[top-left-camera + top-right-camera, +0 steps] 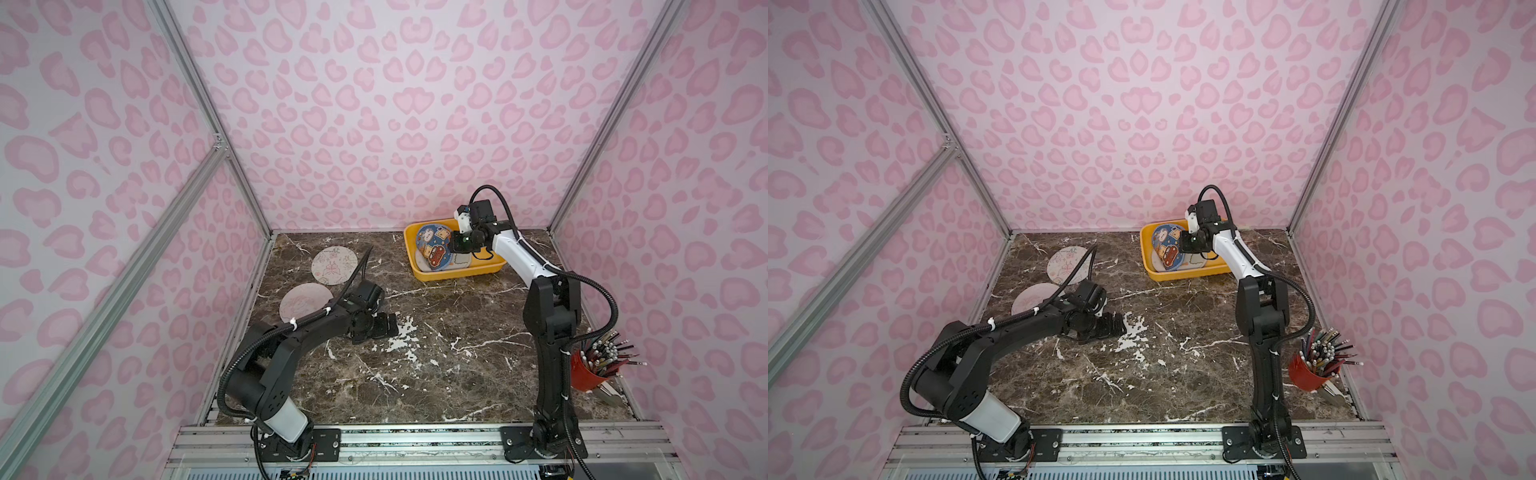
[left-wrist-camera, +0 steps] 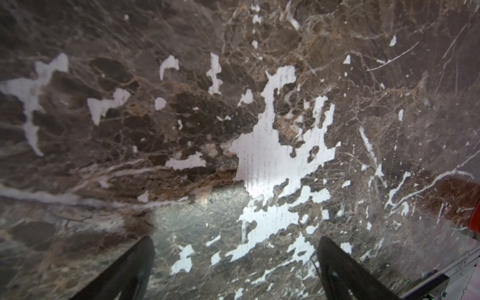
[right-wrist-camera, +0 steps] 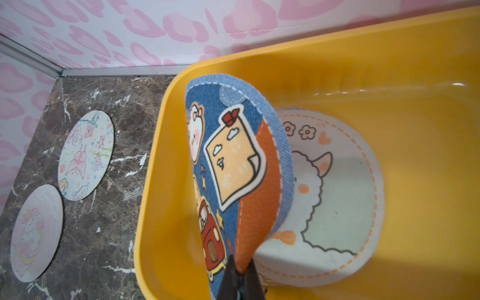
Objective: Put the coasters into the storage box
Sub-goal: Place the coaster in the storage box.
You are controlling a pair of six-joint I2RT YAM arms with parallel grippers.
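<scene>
The blue-rimmed coaster still tilts beside the side of the box, so the robot's right gripper should next move away from that side and down over the sheep-print coaster [image 1: 461,259] [image 3: 337,194] to let go of the blue-rimmed coaster.
The yellow storage box [image 1: 457,275] [image 1: 1187,276] stands at the back of the marble table, right of centre. My right gripper [image 3: 240,270] is shut on the edge of a blue-rimmed cartoon coaster [image 3: 233,161] [image 1: 432,249], holding it tilted inside the box near its left wall [image 3: 155,155]. A pale sheep-print coaster [image 3: 337,194] lies flat on the box floor beneath it. Two coasters lie on the table at the left: a butterfly one [image 1: 334,266] [image 3: 87,155] and a pink one [image 1: 305,301] [image 3: 36,233]. My left gripper [image 2: 236,240] [image 1: 384,326] hangs open over bare marble, right of the pink coaster.
A red cup [image 1: 590,370] [image 1: 1308,372] full of pencils stands at the table's front right corner, beside the right arm's base. Pink patterned walls close in the table on three sides. An aluminium rail [image 1: 415,440] runs along the front edge.
</scene>
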